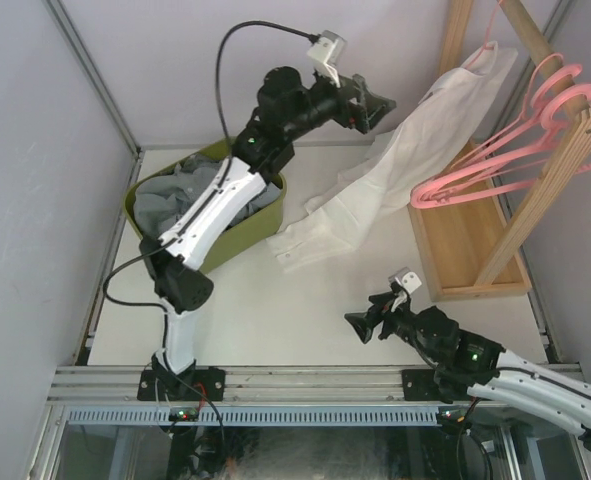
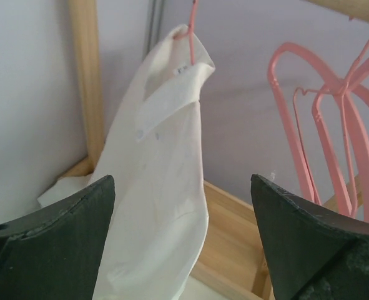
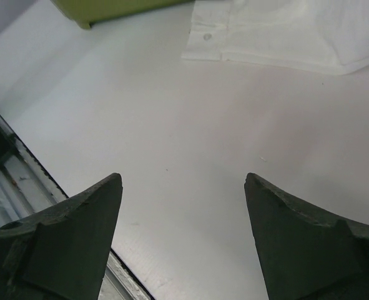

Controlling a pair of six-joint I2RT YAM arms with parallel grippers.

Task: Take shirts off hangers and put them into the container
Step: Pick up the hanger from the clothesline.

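The robot will next move its left gripper to the right in the top view, with its open fingers on either side of the white shirt's cloth, since the shirt's fold hangs there.
A white long-sleeved shirt point(image 1: 395, 170) hangs by its collar from a pink hanger point(image 2: 191, 25) on the rack, and its sleeve trails down to the table point(image 1: 310, 240). My left gripper point(image 1: 380, 108) is raised just left of the shirt, open, with nothing between its fingers; the shirt point(image 2: 165, 156) hangs just ahead of it. Several bare pink hangers point(image 1: 535, 130) hang to the right on the pole. The olive-green container point(image 1: 135, 205) at the left holds a grey shirt point(image 1: 165, 195). My right gripper point(image 1: 360, 325) hovers low over the bare table, open and empty.
The light wooden rack stands at the right with its base point(image 1: 475, 250) on the table and its pole point(image 1: 540, 45) above. My left arm stretches over the container. The shirt cuff point(image 3: 265, 31) and the container's corner point(image 3: 109, 9) lie ahead of my right gripper point(image 3: 183, 178).
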